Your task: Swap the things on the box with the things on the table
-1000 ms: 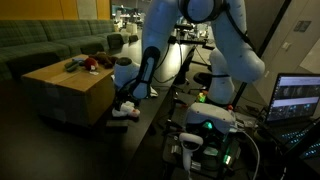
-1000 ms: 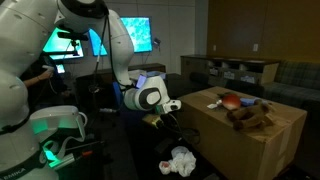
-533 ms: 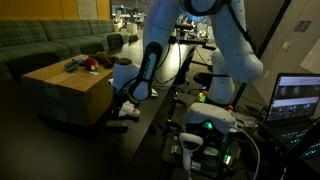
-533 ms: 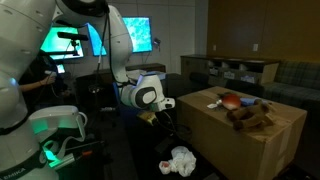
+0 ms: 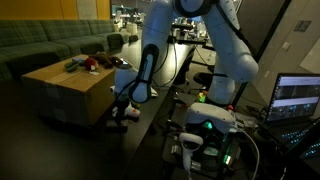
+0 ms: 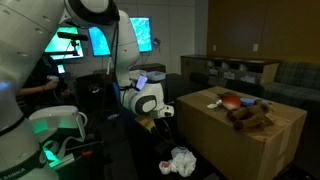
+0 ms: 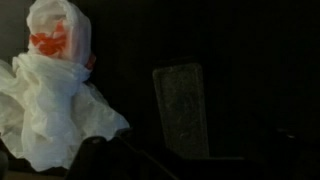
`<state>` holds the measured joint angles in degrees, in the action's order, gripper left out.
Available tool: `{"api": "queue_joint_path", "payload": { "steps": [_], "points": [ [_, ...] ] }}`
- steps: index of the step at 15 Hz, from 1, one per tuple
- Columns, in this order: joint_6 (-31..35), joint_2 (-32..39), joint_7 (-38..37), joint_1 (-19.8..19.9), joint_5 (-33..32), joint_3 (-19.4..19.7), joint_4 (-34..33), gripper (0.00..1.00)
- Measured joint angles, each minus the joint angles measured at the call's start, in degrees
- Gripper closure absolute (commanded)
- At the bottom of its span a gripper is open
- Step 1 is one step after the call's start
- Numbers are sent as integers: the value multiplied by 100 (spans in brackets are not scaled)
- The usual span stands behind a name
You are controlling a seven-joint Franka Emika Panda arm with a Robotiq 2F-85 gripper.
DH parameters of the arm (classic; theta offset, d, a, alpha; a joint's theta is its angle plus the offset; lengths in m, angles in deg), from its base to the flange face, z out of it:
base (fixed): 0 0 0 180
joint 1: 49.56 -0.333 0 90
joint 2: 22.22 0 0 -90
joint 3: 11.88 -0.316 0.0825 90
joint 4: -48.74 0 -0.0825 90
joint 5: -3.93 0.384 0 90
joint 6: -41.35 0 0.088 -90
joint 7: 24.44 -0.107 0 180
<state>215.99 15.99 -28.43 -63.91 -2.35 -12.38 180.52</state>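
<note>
The dark rectangular thing beside the bag already lies beneath my open gripper, so next the fingers sink straight down over it, along its long sides.
The tan box point(image 5: 62, 88) point(image 6: 255, 145) carries a red thing point(image 6: 232, 100), a brown plush point(image 6: 250, 117) and a small white item point(image 6: 213, 103) on its flat top. A crumpled white plastic bag point(image 6: 180, 160) point(image 7: 55, 95) with orange-red print lies on the black table point(image 5: 142, 128) in front of the box. My gripper point(image 6: 165, 118) point(image 5: 120, 106) hangs low over the table between the box and the robot base, just above and beside the bag. In the wrist view a flat, dark, rectangular thing point(image 7: 182, 110) shows right of the bag. The gripper point(image 7: 240, 105) is open and empty.
A green sofa point(image 5: 50, 42) stands behind the box. Monitors point(image 6: 120, 38) glow at the back, and a laptop point(image 5: 298, 98) sits near the robot base. Cables and a lit green controller point(image 5: 205, 128) crowd the table's near end. The room is dim.
The arm has sunk slightly, bringing the gripper lower toward the table and the white bag. The jaws have stayed open. The things on the box have not moved.
</note>
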Motion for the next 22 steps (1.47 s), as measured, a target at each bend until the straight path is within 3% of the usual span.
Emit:
{"api": "queue_joint_path", "payload": {
  "steps": [9,22],
  "points": [
    [6,559,509,822,0,-556,-430,0],
    [-4,1100,800,1209,0,-865,-820,0]
  ]
}}
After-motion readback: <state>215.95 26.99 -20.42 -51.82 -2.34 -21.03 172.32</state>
